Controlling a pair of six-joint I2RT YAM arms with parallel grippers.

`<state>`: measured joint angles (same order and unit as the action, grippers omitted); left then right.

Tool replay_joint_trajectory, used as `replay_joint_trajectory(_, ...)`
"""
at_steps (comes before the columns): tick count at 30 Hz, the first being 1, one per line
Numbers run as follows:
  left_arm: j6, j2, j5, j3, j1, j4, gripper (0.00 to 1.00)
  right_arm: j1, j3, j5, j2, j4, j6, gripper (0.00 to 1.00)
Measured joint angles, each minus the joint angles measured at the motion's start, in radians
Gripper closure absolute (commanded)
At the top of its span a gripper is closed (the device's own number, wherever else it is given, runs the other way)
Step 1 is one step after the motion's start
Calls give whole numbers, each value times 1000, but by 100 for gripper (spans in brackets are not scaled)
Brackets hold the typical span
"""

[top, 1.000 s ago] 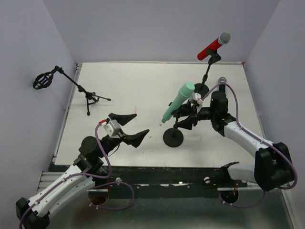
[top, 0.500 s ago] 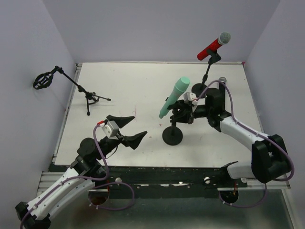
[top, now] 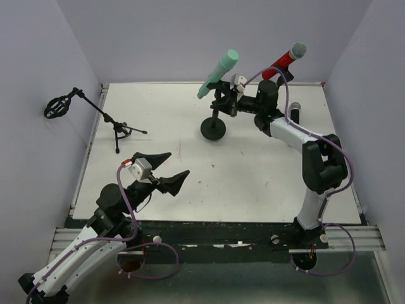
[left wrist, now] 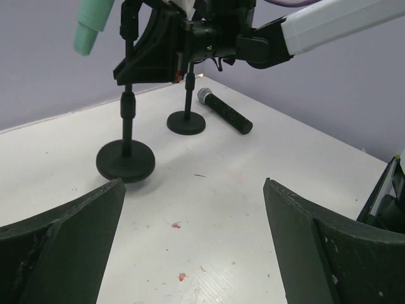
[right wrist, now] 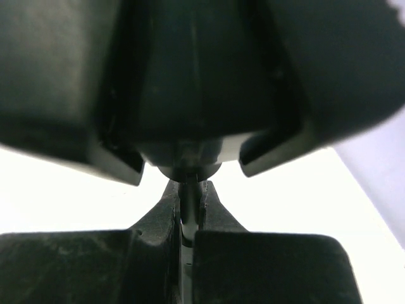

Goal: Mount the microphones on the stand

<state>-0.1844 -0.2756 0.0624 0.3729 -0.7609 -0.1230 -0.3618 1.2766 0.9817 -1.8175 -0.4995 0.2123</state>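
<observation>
The pole, with the mint-green microphone (top: 217,74) clipped, goes outward and down to the tabletop below next, to stand on its round base, and my right gripper releases it.
The mint-green microphone (top: 217,74) (left wrist: 93,22) sits tilted in the clip of a round-based stand (top: 213,128) (left wrist: 125,160) at the back middle of the table. My right gripper (top: 224,101) (right wrist: 188,209) is shut on that stand's thin pole, just under the clip. The red microphone (top: 285,60) is clipped in a second stand behind my right arm, whose base (left wrist: 186,122) shows in the left wrist view. The black microphone (top: 293,111) (left wrist: 224,112) lies flat on the table at the back right. My left gripper (top: 169,168) (left wrist: 193,190) hangs open over the front left, holding nothing.
A black tripod stand (top: 117,126) with an empty shock-mount clip (top: 57,107) stands at the table's left edge. Purple walls close in the table on three sides. Small red specks (left wrist: 176,225) dot the white surface in front of my left gripper.
My right gripper closed on the stand's pole and carried the stand with the mint-green microphone from the table's middle to the back. My left arm drew back slightly, still open.
</observation>
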Motion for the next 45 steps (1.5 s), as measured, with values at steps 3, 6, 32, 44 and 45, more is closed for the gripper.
replay_joint_trajectory(3,-10,18,-18,-2,0,10,2,0,98,-79,-106,-56,-37,100)
replay_joint_trajectory(6,-16,28,-42,-2,0,18,2,0,177,-159,-195,-75,-40,100)
replay_joint_trajectory(32,-36,74,-72,-5,0,64,2,21,45,-375,-230,-201,-51,0)
replay_joint_trajectory(44,-117,-10,-97,63,0,183,2,29,-93,-399,-67,-148,-103,0)
replay_joint_trajectory(45,-125,-41,-109,87,6,201,2,29,-114,-401,-49,-134,-104,0)
